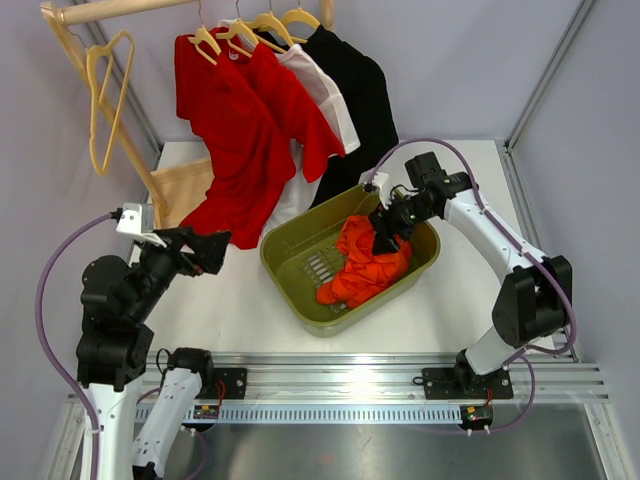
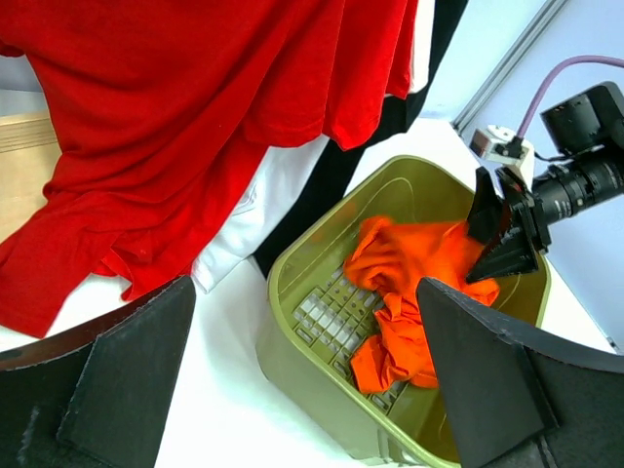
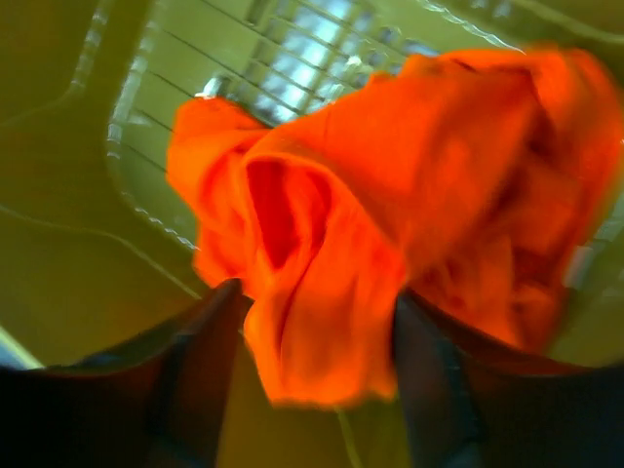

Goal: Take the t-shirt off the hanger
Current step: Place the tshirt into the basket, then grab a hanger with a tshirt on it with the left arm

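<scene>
The red shirt's shoulder (image 1: 211, 70) is still on its cream hanger. My left gripper will next raise its open fingers outward around it.
An orange t-shirt (image 1: 365, 262) lies crumpled in an olive basket (image 1: 290, 270) at the table's middle. My right gripper (image 1: 385, 235) is inside the basket just above the shirt. In the right wrist view its fingers (image 3: 195, 361) stand apart, with a fold of the orange shirt (image 3: 390, 175) between them. My left gripper (image 1: 215, 250) is open and empty above the table, left of the basket. In its view (image 2: 304, 288) it faces the basket (image 2: 322, 380) and the shirt (image 2: 409, 292). No hanger is on the orange shirt.
Red (image 1: 240, 130), white (image 1: 320, 90) and black (image 1: 355, 90) shirts hang on cream hangers (image 1: 205, 40) from a wooden rail (image 1: 120, 8) at the back. An empty hanger (image 1: 105, 100) hangs at the left. The rack's beige wooden base lies under the red shirt.
</scene>
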You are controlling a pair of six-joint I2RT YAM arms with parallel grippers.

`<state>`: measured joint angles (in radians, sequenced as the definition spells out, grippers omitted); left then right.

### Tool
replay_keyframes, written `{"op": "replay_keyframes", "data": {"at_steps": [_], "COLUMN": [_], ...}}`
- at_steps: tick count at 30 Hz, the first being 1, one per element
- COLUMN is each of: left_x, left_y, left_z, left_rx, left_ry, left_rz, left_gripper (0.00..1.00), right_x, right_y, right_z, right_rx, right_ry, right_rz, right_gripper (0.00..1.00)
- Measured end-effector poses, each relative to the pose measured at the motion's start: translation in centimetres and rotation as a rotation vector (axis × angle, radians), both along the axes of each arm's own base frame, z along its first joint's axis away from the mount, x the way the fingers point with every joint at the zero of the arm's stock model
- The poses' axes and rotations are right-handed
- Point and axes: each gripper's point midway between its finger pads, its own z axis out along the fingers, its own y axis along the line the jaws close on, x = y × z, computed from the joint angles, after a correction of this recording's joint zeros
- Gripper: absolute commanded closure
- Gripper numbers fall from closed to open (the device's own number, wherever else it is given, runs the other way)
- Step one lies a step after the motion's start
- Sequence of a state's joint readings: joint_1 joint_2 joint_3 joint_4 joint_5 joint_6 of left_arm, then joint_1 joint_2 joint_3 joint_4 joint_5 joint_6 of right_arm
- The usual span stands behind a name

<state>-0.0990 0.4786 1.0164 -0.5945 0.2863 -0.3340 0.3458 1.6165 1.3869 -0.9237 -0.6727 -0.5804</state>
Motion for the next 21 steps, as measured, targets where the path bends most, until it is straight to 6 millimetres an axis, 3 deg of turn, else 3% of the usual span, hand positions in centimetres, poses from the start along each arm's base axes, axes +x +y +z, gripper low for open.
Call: {"op": "replay_keyframes", "data": {"at_steps": [3,6,10,13,16,21], "left_x": [0.5,1.3,4.1,6.6,9.1,12.2], "left_y": [0.0,-0.3,-1.1,-1.6,-2.0,-2.6], "left_z": [-0.3,-0.3,0.2,1.1,2.5,7.1], "left_rx": [-0.024,-0.076,-0.171,-0.237,-0.291,-0.331], "left_ry": [0.013,0.038,0.110,0.170,0.209,0.163], "left_rz": [0.009,0.012,0.016,0.026,0.041,0.076], "left_gripper": [0.01,0.01,0.02,0.05,0.06,0.06], "right_x": [0.5,1.1,2.2,2.1,1.9,0.6], "right_y": [-0.9,-1.4,-1.2,-0.9,-0.4,-0.5], "right_z": [1.0,3.3,7.0,8.3,8.2,4.6], "right_rx": [-0.040,-0.053,-0.024,0.009,0.049,0.044], "right_ry": [-0.080,-0.168,-0.272,-0.291,-0.276,-0.174], "right_rz": [-0.008,-0.015,-0.030,-0.048,-0.066,-0.088], "right_gripper": [0.16,0.10,0.06,0.03,0.02,0.01]}}
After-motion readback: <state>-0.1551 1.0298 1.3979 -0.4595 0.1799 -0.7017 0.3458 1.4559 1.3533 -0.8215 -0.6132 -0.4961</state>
